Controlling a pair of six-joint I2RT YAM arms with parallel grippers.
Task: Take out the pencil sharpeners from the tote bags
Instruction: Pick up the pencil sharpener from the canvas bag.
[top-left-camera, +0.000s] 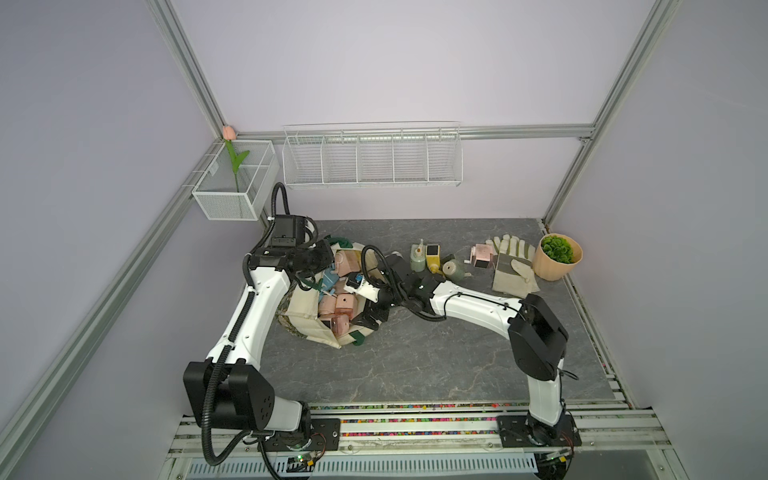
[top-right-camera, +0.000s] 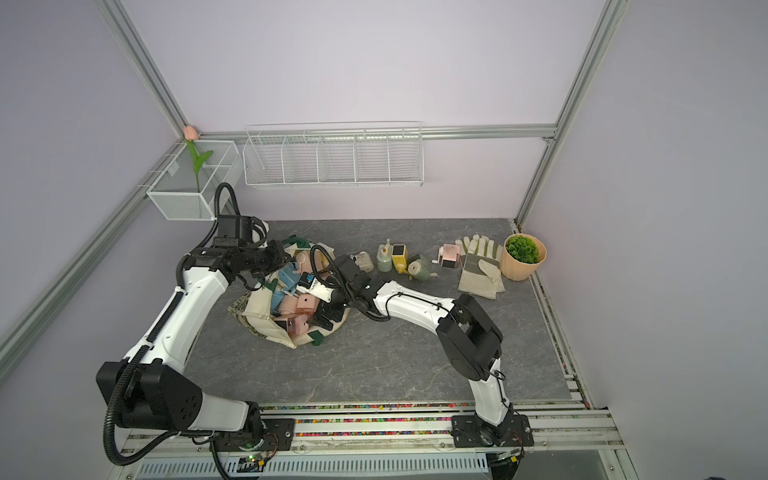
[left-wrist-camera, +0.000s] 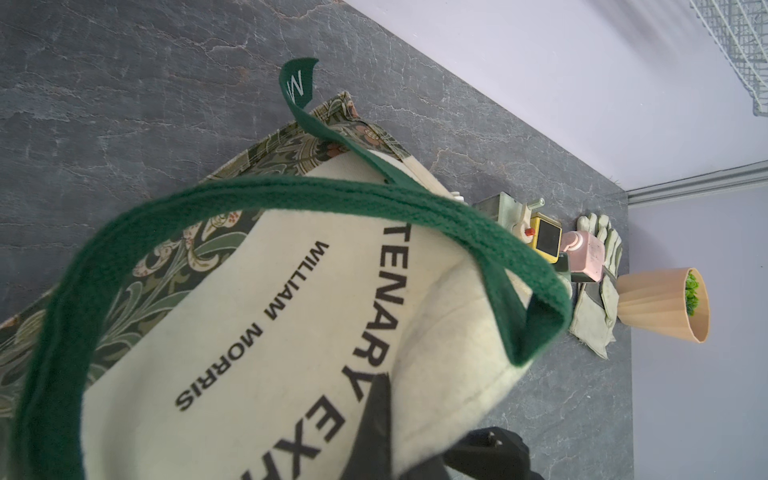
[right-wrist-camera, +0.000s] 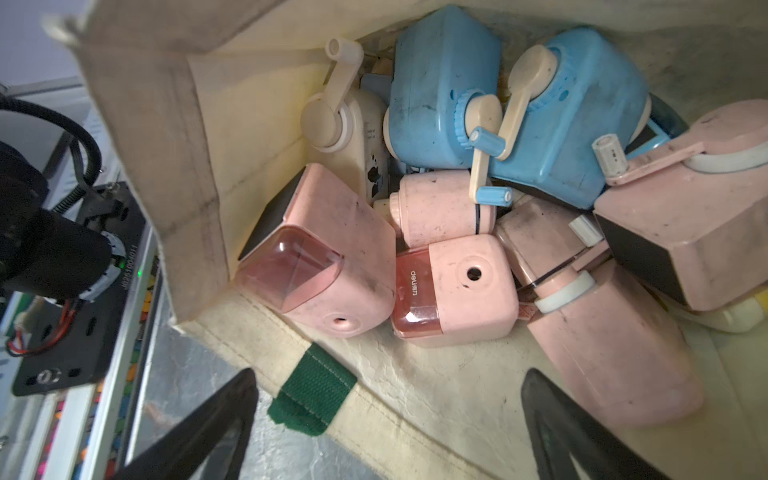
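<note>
My right gripper should next move gently back and into the bag's opening, around the near-corner pink sharpener (top-left-camera: 339, 324) (right-wrist-camera: 326, 254). The sharpener is behind my right gripper and deeper in, and its top is uncovered.
The cream tote bag (top-left-camera: 302, 308) lies on the grey table with its mouth open, green handles and a floral band at its base. My left gripper (top-left-camera: 309, 277) is shut on the bag's upper rim, and the left wrist view shows canvas pinched in the left gripper (left-wrist-camera: 384, 411). My right gripper (right-wrist-camera: 388, 376) is open at the bag's mouth, over the lower rim, holding nothing. Inside lie several pencil sharpeners, among them a pink one (right-wrist-camera: 328, 266), another pink one (right-wrist-camera: 453, 286) and a blue one (right-wrist-camera: 444, 83). Several more stand on the table: green (top-left-camera: 417, 258), yellow (top-left-camera: 433, 254), pink (top-left-camera: 482, 257).
Pale work gloves (top-left-camera: 513, 266) and a tan plant pot (top-left-camera: 557, 257) sit at the back right. A white wire rack (top-left-camera: 372, 158) and a mesh box (top-left-camera: 235, 187) with a tulip hang on the walls. The right arm reaches across the table's middle.
</note>
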